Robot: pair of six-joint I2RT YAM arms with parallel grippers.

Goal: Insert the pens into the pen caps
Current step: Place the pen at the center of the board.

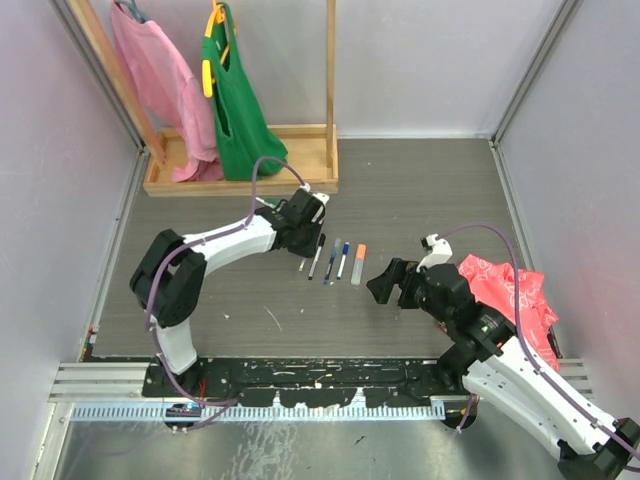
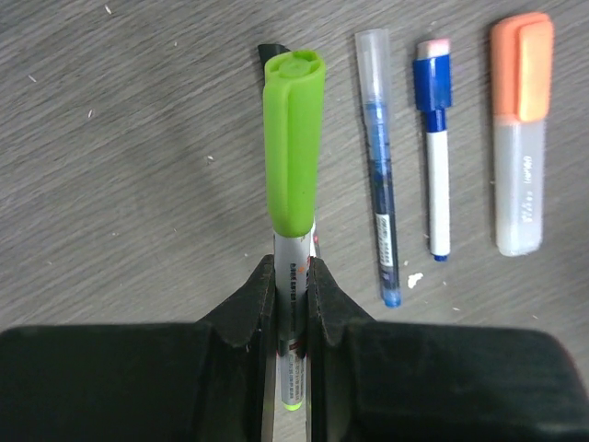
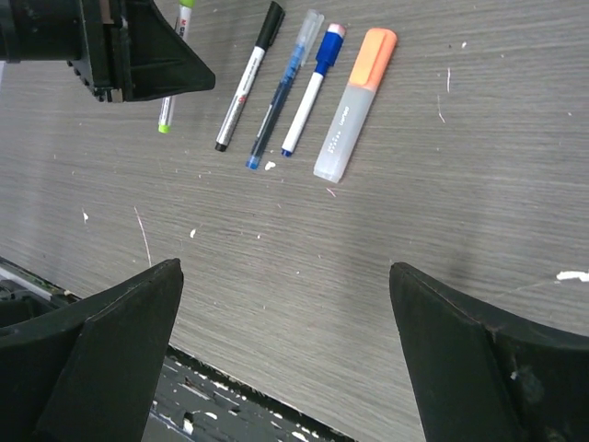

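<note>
Next, my left gripper shifts left in its wrist view to the bare table below, beside the black-capped pen but clear of it, lowers and releases.
My left gripper [image 2: 292, 267] is shut on the grey barrel of a light green pen [image 2: 292, 253], which wears its light green cap [image 2: 294, 147] and points away over the table. Right of it lie a clear-capped blue pen [image 2: 381, 184], a blue-capped white pen [image 2: 436, 157] and an orange-capped highlighter [image 2: 521, 147]. A black-capped pen [image 3: 247, 78] lies beside the held pen, mostly hidden in the left wrist view. My right gripper [image 3: 285, 276] hangs open over bare table, on the near side of the row and apart from it. The top view shows the left gripper [image 1: 305, 225] and the right gripper [image 1: 393, 283].
A wooden rack [image 1: 240, 180] with a pink garment [image 1: 160, 70] and a green garment on hangers [image 1: 238, 100] stands at the back left. A red bag [image 1: 505, 285] lies right of my right arm. Small white scraps [image 3: 270, 166] dot the table. The black base rail [image 3: 239, 405] runs along the near edge.
</note>
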